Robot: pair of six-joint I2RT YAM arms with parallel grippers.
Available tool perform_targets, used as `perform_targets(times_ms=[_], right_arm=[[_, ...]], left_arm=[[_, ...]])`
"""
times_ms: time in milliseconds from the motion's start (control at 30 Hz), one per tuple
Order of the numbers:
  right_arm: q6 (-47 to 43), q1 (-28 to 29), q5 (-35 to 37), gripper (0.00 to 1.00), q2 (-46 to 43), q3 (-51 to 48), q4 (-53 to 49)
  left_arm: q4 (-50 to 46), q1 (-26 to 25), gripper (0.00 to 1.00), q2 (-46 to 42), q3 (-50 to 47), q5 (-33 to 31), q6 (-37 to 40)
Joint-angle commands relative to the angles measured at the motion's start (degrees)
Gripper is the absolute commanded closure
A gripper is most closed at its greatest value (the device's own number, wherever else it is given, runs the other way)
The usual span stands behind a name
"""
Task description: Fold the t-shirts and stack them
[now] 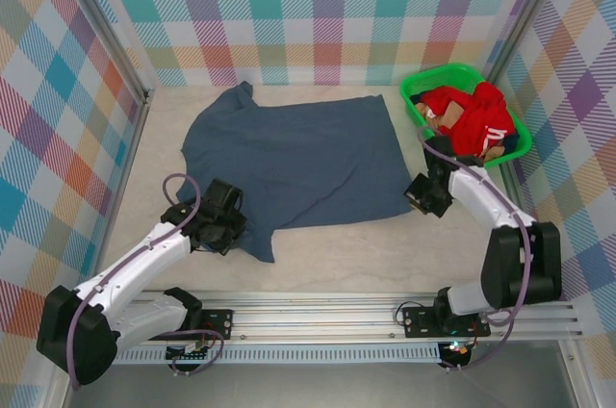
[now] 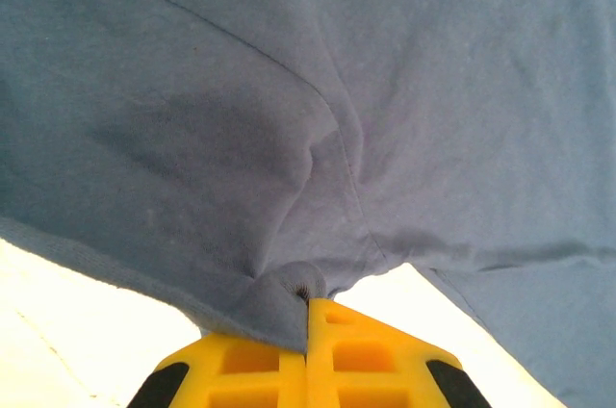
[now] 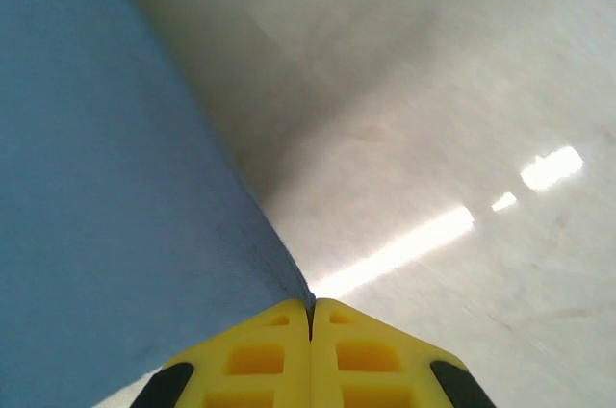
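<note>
My right gripper will move back toward the metal bar and let go of the blue t-shirt's corner on the bare near part of the table, because the table is open between the hem and the bar.
A large slate-blue t-shirt (image 1: pixel 294 163) lies spread across the middle of the table. My left gripper (image 1: pixel 231 225) is shut on its near-left edge, where the cloth bunches between the yellow fingers (image 2: pixel 337 350). My right gripper (image 1: pixel 416 198) is shut on the near-right corner of the same t-shirt (image 3: pixel 106 216), the hem pinched at the fingertips (image 3: pixel 289 341). In the left wrist view the blue t-shirt (image 2: pixel 318 100) stretches away with soft creases. More t-shirts, red ones (image 1: pixel 476 119), are heaped in a basket at the right.
A green basket (image 1: pixel 423 81) stands at the back right corner, holding the red clothes. Plaid walls close the table on three sides. Bare pale table (image 1: pixel 385 254) lies between the shirt and the metal rail (image 1: pixel 337 317) in front.
</note>
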Motion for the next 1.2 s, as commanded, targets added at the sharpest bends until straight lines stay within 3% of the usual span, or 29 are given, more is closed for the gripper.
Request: perform_targets(times_ms=[0, 200, 367, 433, 567, 700, 767, 867, 1000, 1167], right_arm=[[3.5, 0.0, 0.9, 1.00, -3.4, -5.1, -6.0], [4.3, 0.0, 2.2, 1.00, -3.5, -6.7, -4.8], [3.8, 0.2, 4.9, 0.71, -5.5, -1.6, -7.2], [2.5, 1.1, 7.5, 0.62, -8.4, 0.3, -6.3], [-1.1, 3.1, 6.7, 0.62, -7.5, 4.5, -1.9], [-4.6, 4.2, -3.4, 0.67, -0.8, 6.4, 8.3], [-5.9, 4.2, -6.8, 0.69, 2.3, 7.2, 13.3], [-7.8, 4.3, -11.2, 0.72, 7.4, 10.3, 17.6], [-8.4, 4.2, -14.9, 0.75, 15.2, 15.4, 18.7], [-6.6, 4.2, -16.7, 0.76, 24.3, 21.7, 16.2]], left_arm=[[-3.7, -0.8, 1.00, 1.2, 0.0, -2.1, -0.2], [-3.8, -0.8, 1.00, 1.1, -0.1, -2.3, 1.5], [-11.0, -0.7, 0.49, 0.6, 10.5, -8.5, 6.2], [-11.8, 1.4, 0.45, 1.9, 15.6, -10.0, 9.4], [-6.3, 10.8, 0.52, 9.9, 22.5, -4.9, 14.7], [2.0, 18.0, 0.67, 25.4, 31.3, -2.5, 16.6], [5.5, 19.9, 0.76, 35.1, 37.8, -1.8, 17.4], [8.9, 21.9, 0.82, 48.8, 49.4, -1.8, 18.0], [10.1, 24.7, 0.85, 64.5, 63.7, 0.3, 15.7], [3.9, 27.6, 0.86, 78.9, 78.4, 1.6, 15.7]])
